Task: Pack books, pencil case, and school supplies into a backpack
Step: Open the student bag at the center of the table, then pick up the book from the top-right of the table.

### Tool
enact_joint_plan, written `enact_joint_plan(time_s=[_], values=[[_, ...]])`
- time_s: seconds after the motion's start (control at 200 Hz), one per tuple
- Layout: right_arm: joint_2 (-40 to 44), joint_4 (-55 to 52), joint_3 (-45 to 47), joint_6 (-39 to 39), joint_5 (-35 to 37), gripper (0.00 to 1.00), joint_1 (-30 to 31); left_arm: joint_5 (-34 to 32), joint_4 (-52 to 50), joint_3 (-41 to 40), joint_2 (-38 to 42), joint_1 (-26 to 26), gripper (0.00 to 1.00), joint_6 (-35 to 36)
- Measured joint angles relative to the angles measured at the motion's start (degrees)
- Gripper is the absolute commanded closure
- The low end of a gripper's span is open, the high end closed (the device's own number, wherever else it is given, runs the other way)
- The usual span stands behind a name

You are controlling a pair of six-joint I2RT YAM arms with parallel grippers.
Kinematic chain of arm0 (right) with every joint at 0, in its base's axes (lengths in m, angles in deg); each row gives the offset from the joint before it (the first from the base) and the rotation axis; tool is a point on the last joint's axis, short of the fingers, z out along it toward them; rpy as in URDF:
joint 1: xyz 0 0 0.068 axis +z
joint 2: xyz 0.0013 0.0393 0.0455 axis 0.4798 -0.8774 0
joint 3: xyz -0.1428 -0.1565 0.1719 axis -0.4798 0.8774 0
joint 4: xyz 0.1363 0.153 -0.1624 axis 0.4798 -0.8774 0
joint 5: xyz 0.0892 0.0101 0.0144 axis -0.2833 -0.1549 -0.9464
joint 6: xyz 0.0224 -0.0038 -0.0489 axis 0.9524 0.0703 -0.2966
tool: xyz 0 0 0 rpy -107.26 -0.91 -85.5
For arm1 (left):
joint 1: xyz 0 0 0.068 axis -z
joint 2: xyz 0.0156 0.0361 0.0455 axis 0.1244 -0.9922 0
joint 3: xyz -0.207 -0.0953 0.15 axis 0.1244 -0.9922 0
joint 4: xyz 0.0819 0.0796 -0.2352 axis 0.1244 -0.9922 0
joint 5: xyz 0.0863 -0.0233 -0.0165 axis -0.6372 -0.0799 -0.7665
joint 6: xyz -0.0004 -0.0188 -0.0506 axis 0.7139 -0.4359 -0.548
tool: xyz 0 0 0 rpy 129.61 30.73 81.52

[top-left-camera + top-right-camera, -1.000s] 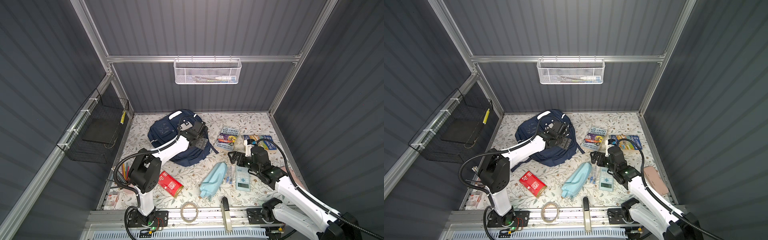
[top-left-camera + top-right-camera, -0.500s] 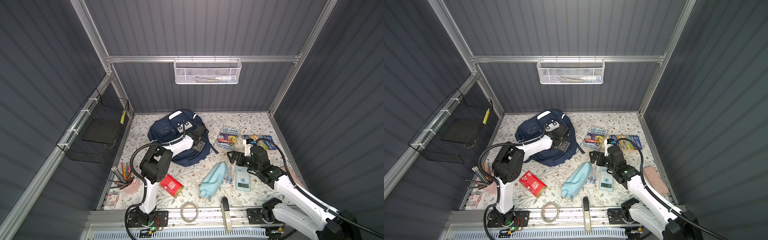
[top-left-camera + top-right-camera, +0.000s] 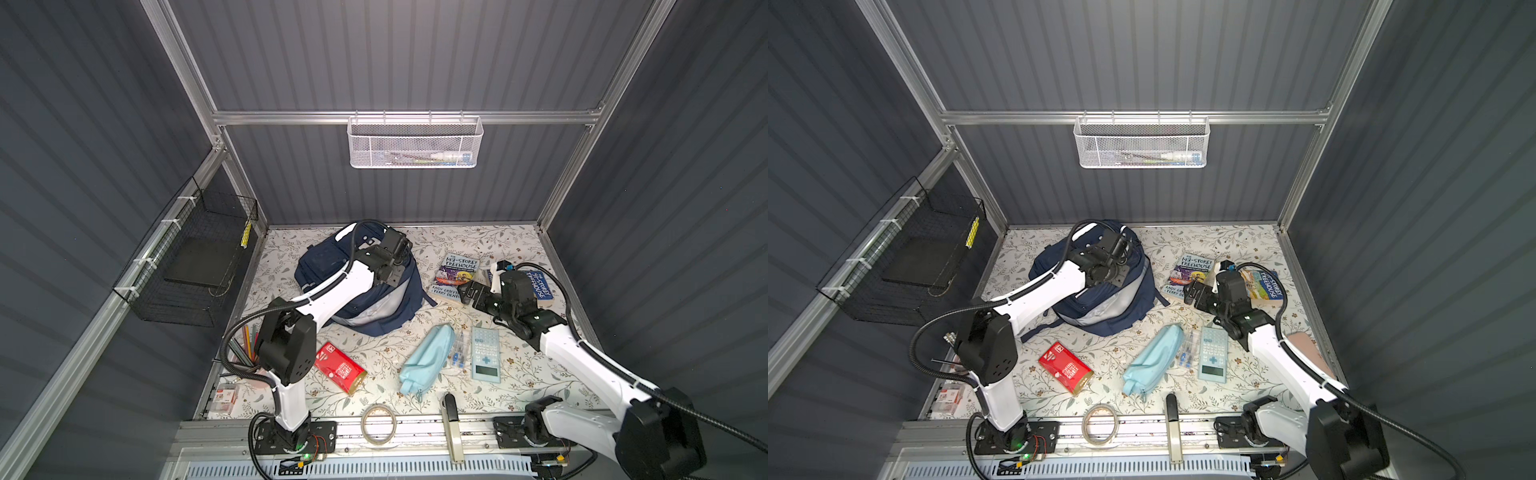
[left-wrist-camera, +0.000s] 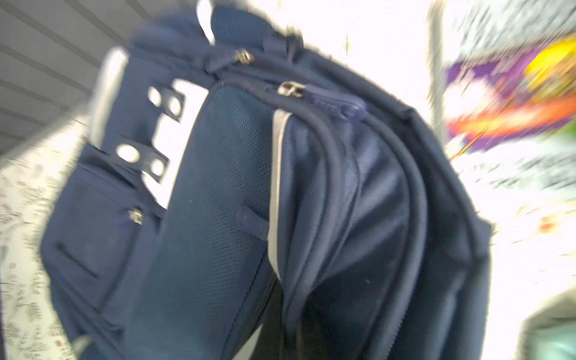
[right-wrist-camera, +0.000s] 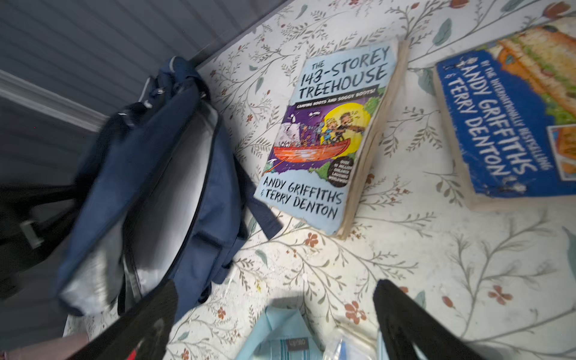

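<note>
I need to move my right gripper down and outward next and close it at the Treehouse book's page edge (image 5: 362,174), because the bare table there leaves room for my fingers.
The navy backpack (image 3: 322,268) lies at the back left of the table, its main compartment gaping with pale lining showing (image 5: 174,174). My left gripper (image 3: 398,249) sits on its top, shut on a fold of the fabric; its fingers are hidden. The books lie to the right: the "143-Storey Treehouse" (image 3: 457,274) and a blue-and-yellow one (image 3: 540,284). My right gripper (image 5: 276,291) hovers open and empty in front of the Treehouse book, above the end of the pale-blue pencil case (image 3: 426,357). Beside the case lie a clear packet (image 3: 457,353), a calculator (image 3: 485,353) and, further left, a red pack (image 3: 338,372).
A roll of clear tape (image 3: 378,424) and a black-handled tool (image 3: 451,428) lie at the front rail. A cup of coloured pencils (image 3: 245,357) stands at the front left. A black wire basket (image 3: 195,266) hangs on the left wall and a white mesh basket (image 3: 415,143) on the back wall.
My left gripper has gone from open to shut on the backpack's top and risen a little toward the back, so the bag's pale lining now shows. The right arm has moved, its gripper going back toward the Treehouse book.
</note>
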Motion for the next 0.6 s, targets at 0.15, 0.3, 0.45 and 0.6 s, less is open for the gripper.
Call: enact_joint_plan(time_s=[0.15, 0.3, 0.45, 0.6], values=[[-9.6, -1.9, -4.6, 0.2, -0.7, 0.02, -3.9, 1.9, -1.0, 0.2, 1.9, -1.2, 1.0, -0.9], [-17.8, -2.8, -9.7, 0.2, -2.1, 0.04, -6.3, 5.0, -0.9, -1.1, 2.0, -2.1, 1.0, -1.9], [-24.7, -3.4, -15.3, 1.2, -3.2, 0.1, -7.4, 7.0, -0.6, -2.1, 2.0, -2.1, 1.0, -2.5], [-29.3, -4.4, -18.9, 1.8, -3.8, 0.17, -7.5, 7.9, 0.0, -2.6, 2.0, -2.1, 1.0, -2.9]])
